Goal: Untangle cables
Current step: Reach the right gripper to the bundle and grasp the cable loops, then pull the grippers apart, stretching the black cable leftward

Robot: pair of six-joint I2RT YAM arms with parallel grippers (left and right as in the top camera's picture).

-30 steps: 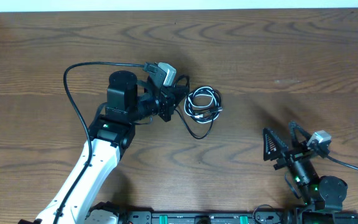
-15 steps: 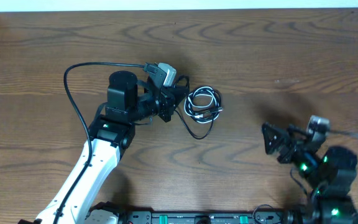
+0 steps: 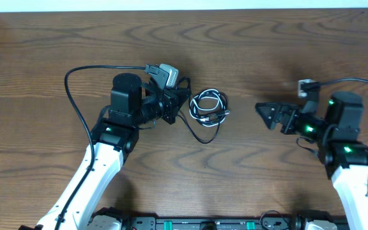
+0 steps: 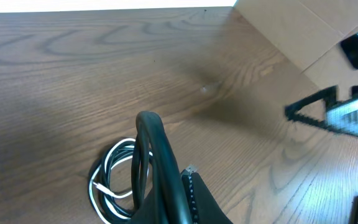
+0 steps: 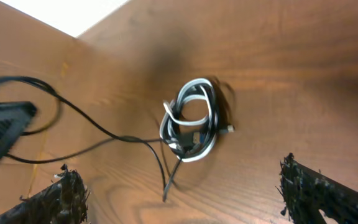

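Observation:
My right gripper moves down and across onto the black pieces of cord at the bundle's edge facing it next, since my left gripper already holds the black cord.
The cables (image 3: pixel 208 107) lie as a small coiled bundle of black and white cords in the middle of the wooden table. The bundle also shows in the left wrist view (image 4: pixel 120 180) and the right wrist view (image 5: pixel 194 121). My left gripper (image 3: pixel 183 97) is just left of the bundle, its fingers (image 4: pixel 166 168) shut on a thin black cord that runs down and back to the bundle. My right gripper (image 3: pixel 268 115) is open and empty, to the right of the bundle and pointing at it, its fingers (image 5: pixel 185 190) spread wide.
A thick black wire (image 3: pixel 75 76) loops from the left arm over the table's left side. The table's far edge (image 3: pixel 184 9) runs along the top. A tan cardboard panel (image 4: pixel 291 31) stands beyond the table's right side.
My right arm has swung up from the table's front edge and now points its open gripper left at the bundle. My left gripper and the bundle have barely moved.

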